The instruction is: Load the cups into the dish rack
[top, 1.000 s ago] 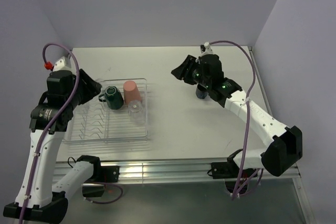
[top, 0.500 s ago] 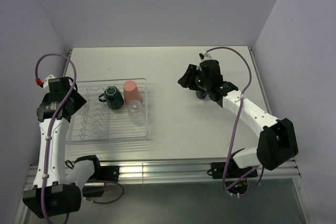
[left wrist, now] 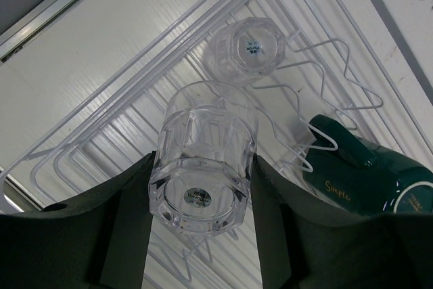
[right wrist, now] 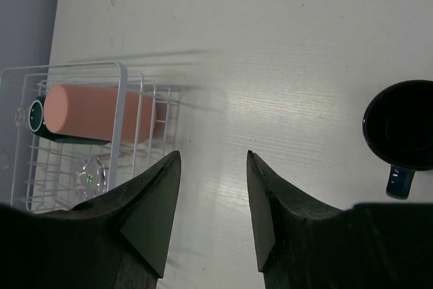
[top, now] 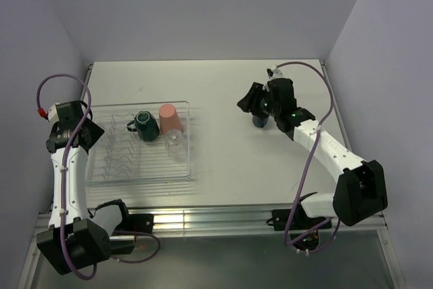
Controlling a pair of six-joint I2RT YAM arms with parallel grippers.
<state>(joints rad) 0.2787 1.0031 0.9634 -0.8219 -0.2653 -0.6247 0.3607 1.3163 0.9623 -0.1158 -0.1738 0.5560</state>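
The left gripper lowers its clear glass onto the rack's ribs (top: 99,147) beside the upturned glass next and releases it, since that part of the rack (top: 139,179) is empty.
The white wire dish rack (top: 139,179) lies at the left. In it are the dark teal mug (top: 144,125), the salmon-pink tumbler (top: 170,118) and a clear glass (top: 174,139). My left gripper (top: 88,133) is over the rack's left end. It is shut on another clear glass (left wrist: 203,160), held above the ribs (left wrist: 135,76). The upturned glass (left wrist: 250,49) and teal mug (left wrist: 365,174) lie beyond it. My right gripper (top: 252,101) is open and empty above the table (right wrist: 213,167). The navy mug (right wrist: 400,126) stands upright beside it and is partly hidden under the arm in the top view (top: 260,122).
The right wrist view also shows the rack's near corner (right wrist: 122,67) with the pink tumbler (right wrist: 95,114) standing upside down. Bare white table lies between the rack and the navy mug. Walls close in at the back and both sides.
My left gripper has swung left and down to the rack's left end with the glass in it. My right gripper has shifted a little right, toward the navy mug.
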